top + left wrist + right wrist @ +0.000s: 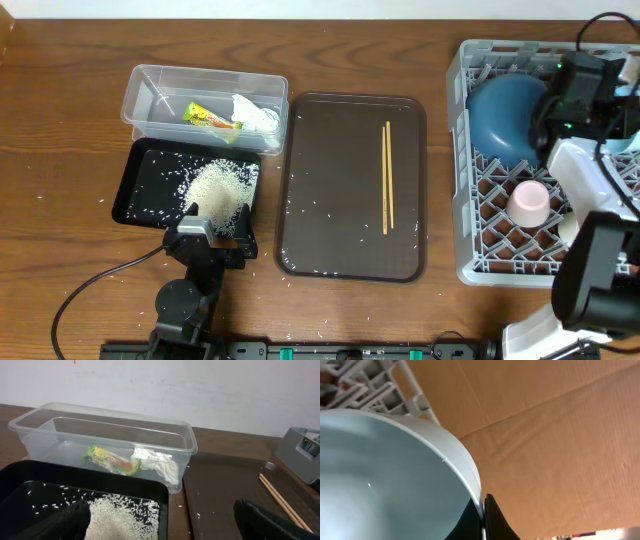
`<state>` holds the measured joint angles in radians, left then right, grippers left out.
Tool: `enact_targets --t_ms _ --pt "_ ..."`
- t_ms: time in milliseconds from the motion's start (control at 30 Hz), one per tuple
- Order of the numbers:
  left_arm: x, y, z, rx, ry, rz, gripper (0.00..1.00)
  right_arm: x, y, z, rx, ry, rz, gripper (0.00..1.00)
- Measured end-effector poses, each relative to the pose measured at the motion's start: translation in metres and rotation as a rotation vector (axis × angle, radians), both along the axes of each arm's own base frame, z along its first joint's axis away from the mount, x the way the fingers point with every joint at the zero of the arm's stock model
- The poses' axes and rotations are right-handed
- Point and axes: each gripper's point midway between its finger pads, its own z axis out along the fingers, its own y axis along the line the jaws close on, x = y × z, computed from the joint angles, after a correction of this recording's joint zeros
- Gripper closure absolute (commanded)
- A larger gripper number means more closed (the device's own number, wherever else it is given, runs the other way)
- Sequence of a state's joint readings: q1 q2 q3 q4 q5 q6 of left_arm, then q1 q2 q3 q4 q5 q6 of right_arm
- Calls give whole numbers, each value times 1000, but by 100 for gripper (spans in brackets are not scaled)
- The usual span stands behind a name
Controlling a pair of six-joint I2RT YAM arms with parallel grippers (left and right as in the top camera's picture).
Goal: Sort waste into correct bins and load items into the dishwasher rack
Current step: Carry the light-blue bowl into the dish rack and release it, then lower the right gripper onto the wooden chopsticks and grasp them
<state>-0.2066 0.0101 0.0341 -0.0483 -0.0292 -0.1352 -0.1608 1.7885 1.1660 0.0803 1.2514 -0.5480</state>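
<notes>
My right gripper moves to the left in the overhead view toward the darker blue bowl [505, 115] next and releases the held bowl's rim. The held bowl is already inside the rack [465, 180].
The grey dishwasher rack [465, 180] holds the blue bowl and a pink cup [529, 203]. My right gripper [483, 510] is shut on the rim of the light blue-white bowl [385, 470] at the rack's far right side [370, 380]. My left gripper [167, 522] is open and empty, low over the near edge of the black tray [135, 185], which holds a heap of rice [220, 185]. The clear tub [150, 80] holds the yellow-green wrapper [208, 117] and the white tissue [255, 112]. Two chopsticks [387, 175] lie on the brown tray.
The brown serving tray [340, 200] lies between the bins and the rack, with stray rice grains on it and on the table around it. A black cable [90, 285] runs from the left arm base. Brown cardboard [560, 435] lies beyond the rack.
</notes>
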Motion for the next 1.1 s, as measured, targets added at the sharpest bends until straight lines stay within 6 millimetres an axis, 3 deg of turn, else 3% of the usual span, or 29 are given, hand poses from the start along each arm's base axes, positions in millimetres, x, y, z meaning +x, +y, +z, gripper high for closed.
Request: enact_targets --t_ms 200,367,433,467,533,600,633,900,1100 --pt "0 0 0 0 0 0 6 11 7 -24 -5 90 22 99" --pt "0 0 0 0 0 0 6 20 20 -25 -1 99 68 99" --pt "0 0 0 0 0 0 6 24 26 -26 1 100 86 92" --pt "0 0 0 0 0 0 6 25 27 -26 2 98 94 77" --pt "0 0 0 0 0 0 6 28 30 -27 7 98 109 30" --pt "0 0 0 0 0 0 6 31 36 -27 7 103 126 5" --pt "0 0 0 0 0 0 6 32 38 -27 7 102 132 1" --pt "0 0 0 0 0 0 6 48 73 -25 10 93 225 1" --pt "0 0 0 0 0 0 6 57 111 0 16 32 332 1"
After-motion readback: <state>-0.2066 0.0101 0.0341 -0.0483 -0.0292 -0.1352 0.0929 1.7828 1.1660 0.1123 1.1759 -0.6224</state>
